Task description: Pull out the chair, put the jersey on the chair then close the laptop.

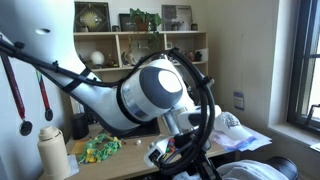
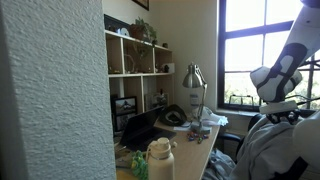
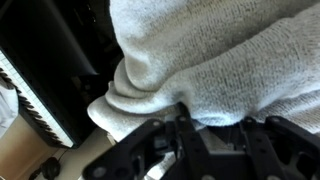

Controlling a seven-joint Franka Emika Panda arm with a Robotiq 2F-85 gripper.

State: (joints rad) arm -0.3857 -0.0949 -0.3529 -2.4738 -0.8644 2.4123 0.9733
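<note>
My gripper rises next, carries the fold away from the window toward the desk's front edge and releases it, because the jersey (image 2: 272,150) hangs bunched by the window.
The pale grey-white knit jersey (image 3: 210,55) fills most of the wrist view. My gripper (image 3: 215,122) is shut on a fold of it, with cloth bunched between the two black fingers. In an exterior view the jersey (image 2: 272,150) hangs in a bulky heap under the gripper (image 2: 284,112) at the right. It also shows at the bottom right of an exterior view (image 1: 248,171). The black laptop (image 2: 140,130) stands open on the desk, screen dark. The chair is covered by the jersey but I can see its black parts beneath.
A wooden desk (image 2: 200,150) holds a silver lamp (image 2: 193,76), a pale bottle (image 2: 158,162), a white cap (image 1: 232,122) and green clutter (image 1: 98,150). Cubby shelves (image 1: 120,48) rise behind it. A window (image 2: 255,50) lies behind the arm.
</note>
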